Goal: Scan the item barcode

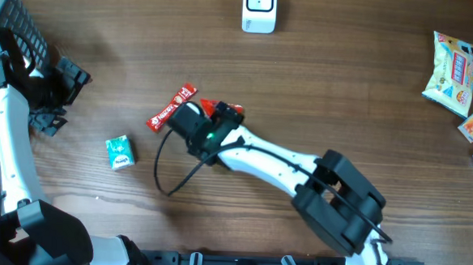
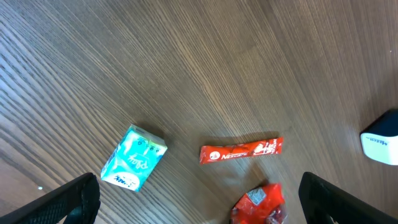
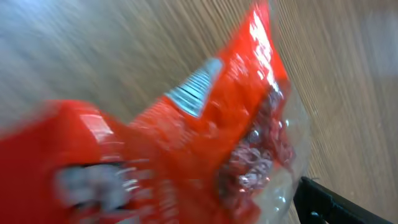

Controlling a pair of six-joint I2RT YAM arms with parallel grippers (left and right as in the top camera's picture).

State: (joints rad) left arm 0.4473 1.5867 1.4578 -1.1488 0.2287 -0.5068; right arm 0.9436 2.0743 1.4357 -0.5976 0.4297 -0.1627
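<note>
The robot's right gripper should next lower its open fingers around the red bag's near end and close them, because a grip there stays clear of the white barcode patch.
A red snack bag with a clear window lies mid-table, its white barcode patch facing up. My right gripper hovers right over it and is open; the blurred bag fills the right wrist view, with one black finger at its lower right. The white scanner stands at the table's far edge, also seen as a white scanner at the right rim of the left wrist view. My left gripper sits at the far left, open and with nothing in it, looking down on the red bag.
A red coffee stick lies just left of the bag, and a teal packet further left. Snack packets lie at the right edge. A black basket is at the top left.
</note>
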